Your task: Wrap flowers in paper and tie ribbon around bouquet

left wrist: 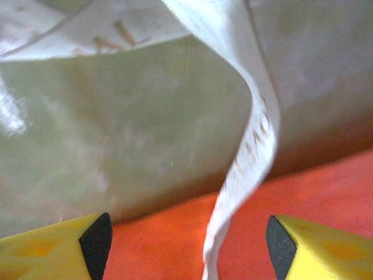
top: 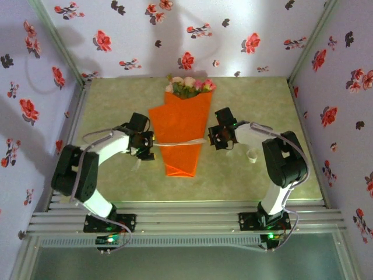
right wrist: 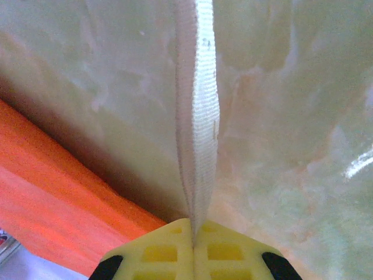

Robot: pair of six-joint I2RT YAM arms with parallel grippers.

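The robot's right gripper needs to pull the ribbon back toward the cone's base next, beside the cone's narrow near end [top: 182,171], and let go of it there, because the ribbon still crosses the cone's middle.
The bouquet [top: 182,131] lies in the middle of the table, an orange paper [top: 185,153] cone with pink and cream flowers [top: 190,86] at its far, wide end. A cream-white ribbon [top: 180,142] runs across the cone's middle. My left gripper [top: 145,150] sits at the cone's left edge, jaws open; the ribbon [left wrist: 247,163] hangs loose between its fingertips [left wrist: 96,245] above the orange paper [left wrist: 326,192]. My right gripper [top: 217,140] is at the cone's right edge, shut on the ribbon [right wrist: 198,128], which stands edge-on out of the pressed yellow fingers [right wrist: 157,251].
The pale green tabletop [top: 111,99] is walled on three sides by flower-print panels [top: 192,35]. A loose ribbon end [top: 252,155] lies right of the right gripper. Metal rails [top: 186,220] carry both arm bases at the near edge.
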